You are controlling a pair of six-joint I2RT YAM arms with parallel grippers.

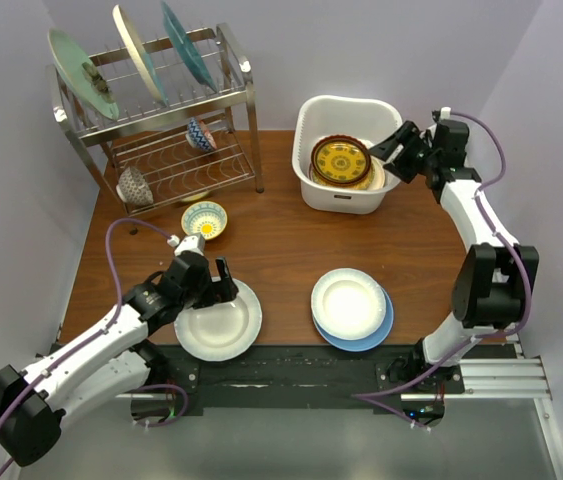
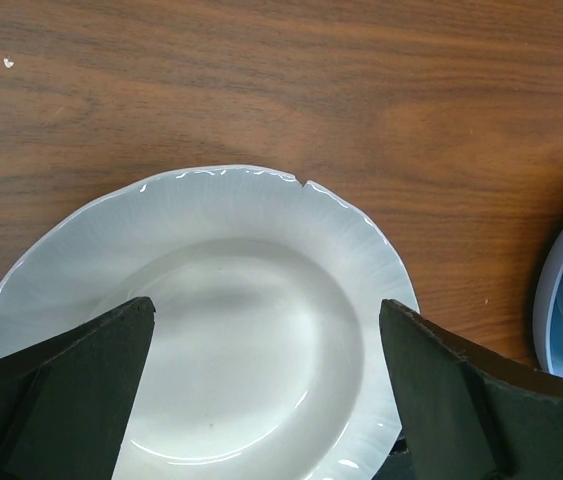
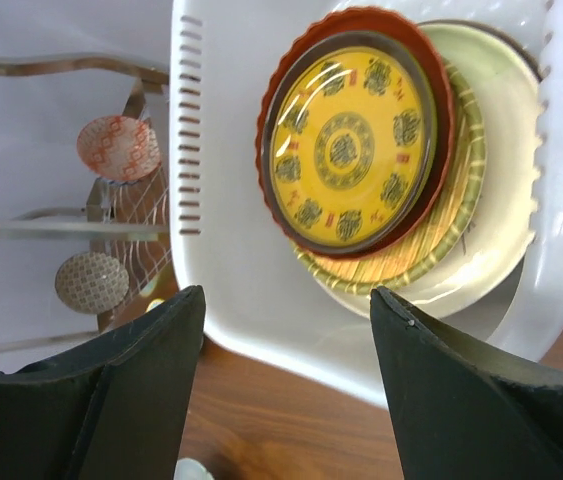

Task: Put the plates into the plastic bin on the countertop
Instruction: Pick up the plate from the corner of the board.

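Note:
The right gripper moves back, down and to the left in the top view onto the lone white plate's rim facing the blue plate next, since it lies uncovered.
The white plastic bin (image 1: 307, 118) stands at the back right. Inside it, a brown patterned plate with a yellow centre (image 1: 340, 160) rests on a yellow woven-look plate (image 3: 441, 235) and a cream one (image 3: 506, 190). My right gripper (image 1: 385, 158) hovers open and empty just outside the bin's rim (image 3: 223, 210); in its wrist view the right gripper (image 3: 286, 292) has nothing between its fingers. My left gripper (image 1: 219, 288) is wide open low over a white plate (image 1: 219, 322) on the table, and in the wrist view the left gripper (image 2: 266, 303) straddles that white plate (image 2: 231, 260). A second white plate (image 1: 349, 302) sits on a blue plate (image 1: 371, 338).
A steel wire dish rack (image 1: 246, 95) at the back left holds three upright plates (image 1: 81, 72) on top and two bowls (image 1: 201, 135) below. A small yellow-and-blue bowl (image 1: 204, 219) sits in front of it. The blue plate's edge (image 2: 551, 300) lies right of my left fingers.

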